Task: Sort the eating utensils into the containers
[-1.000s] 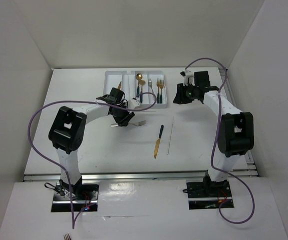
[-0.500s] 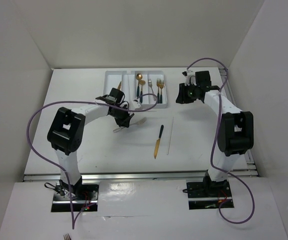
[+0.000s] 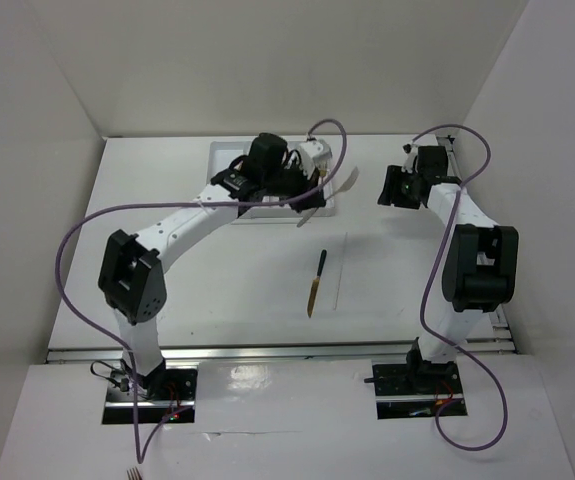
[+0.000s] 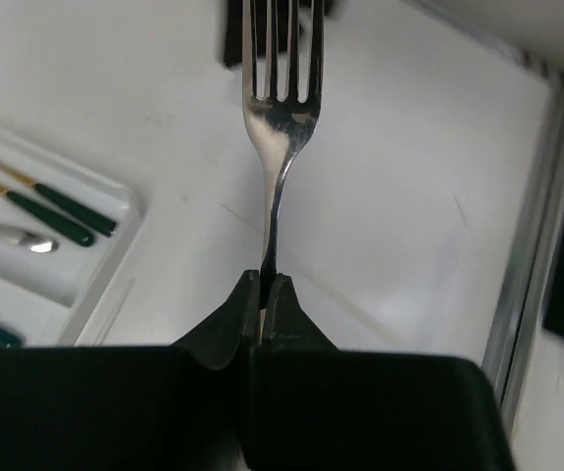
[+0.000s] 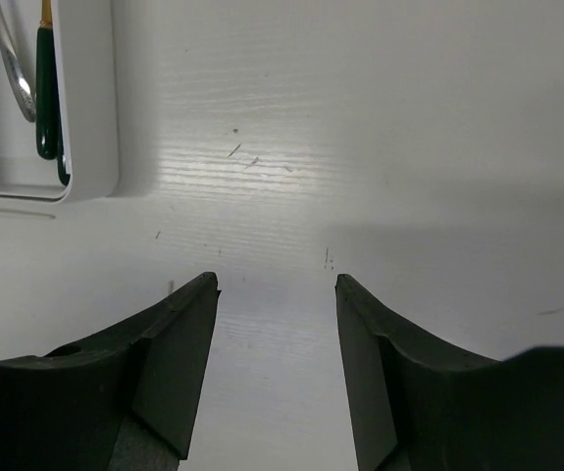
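Next, my left gripper turns and lowers into the tray's end section, beside the teal-handled utensils, to release the fork [image 4: 280, 118], because the fork's teeth point past the tray's edge.
My left gripper [image 3: 312, 203] is shut on the handle of a plain silver fork [image 4: 280, 118] and holds it in the air over the right end of the white tray [image 3: 219, 163]. The fork's tines [image 3: 347, 180] point right, past the tray's edge. The left wrist view shows the tray corner [image 4: 100, 280] with teal-handled gold utensils [image 4: 61, 206] lying in it. My right gripper [image 3: 392, 188] is open and empty, low over the bare table to the right of the tray [image 5: 90, 147]. A gold knife with a dark handle [image 3: 316, 282] and a thin pale stick [image 3: 341, 270] lie on the table.
My left arm covers most of the tray in the top view. White walls close the table at the back and both sides. A metal rail [image 4: 532, 245] runs along the table's right edge. Purple cables loop above both arms.
My left gripper lifted the silver fork off the table and swung it back and right, over the tray's right end. My right gripper shifted a little right.
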Available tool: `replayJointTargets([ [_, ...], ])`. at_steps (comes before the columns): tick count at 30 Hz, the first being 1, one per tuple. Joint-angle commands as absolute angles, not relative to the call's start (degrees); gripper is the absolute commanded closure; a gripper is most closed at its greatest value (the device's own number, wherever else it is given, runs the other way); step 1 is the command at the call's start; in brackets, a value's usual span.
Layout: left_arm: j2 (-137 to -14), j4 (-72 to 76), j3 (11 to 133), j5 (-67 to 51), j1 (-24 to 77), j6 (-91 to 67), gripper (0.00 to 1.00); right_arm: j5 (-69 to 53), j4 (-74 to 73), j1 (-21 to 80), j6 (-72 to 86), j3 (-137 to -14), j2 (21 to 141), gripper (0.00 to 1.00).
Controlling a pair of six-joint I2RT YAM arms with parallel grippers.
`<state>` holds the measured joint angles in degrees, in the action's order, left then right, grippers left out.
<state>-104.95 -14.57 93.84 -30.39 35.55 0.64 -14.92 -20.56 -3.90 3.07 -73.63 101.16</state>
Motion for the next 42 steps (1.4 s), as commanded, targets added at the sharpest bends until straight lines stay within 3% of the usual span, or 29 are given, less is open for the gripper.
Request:
replayJointTargets([
  [1, -112.7, -8.4, 104.5, -14.0, 34.6, -22.2, 1.00, -13.1, -19.5, -3.8, 5.4, -76.0, 98.5, 0.41],
  [6, -126.2, -12.7, 118.5, -10.1, 31.9, -37.2, 1.00, -17.6, -20.7, -4.9, 7.7, -76.6, 98.5, 0.42],
  [13, -133.3, -12.2, 123.6, -3.4, 31.4, -42.8, 1.00, -20.3, -20.7, -4.9, 9.8, -76.6, 99.1, 0.45],
  [27, -142.6, 1.2, 126.4, 2.2, 29.1, -38.3, 1.00, -23.9, -20.7, -5.4, 10.4, -77.1, 100.7, 0.45],
  [33, -146.0, 3.8, 128.1, -0.6, 28.0, -35.3, 1.00, -24.5, -21.2, -6.0, 9.8, -78.2, 101.9, 0.45],
  [35, -146.0, 3.8, 128.1, -2.1, 28.0, -34.6, 0.77, -24.5, -21.7, -6.0, 9.8, -78.2, 102.5, 0.45],
  [38, -145.4, 4.6, 125.3, -3.8, 27.5, -34.1, 0.60, -25.0, -21.7, -6.0, 9.8, -79.4, 103.1, 0.45],
  [42, -141.9, 6.6, 121.7, -4.6, 27.5, -31.6, 0.55, -25.6, -21.7, -6.0, 9.8, -79.5, 103.6, 0.45],
])
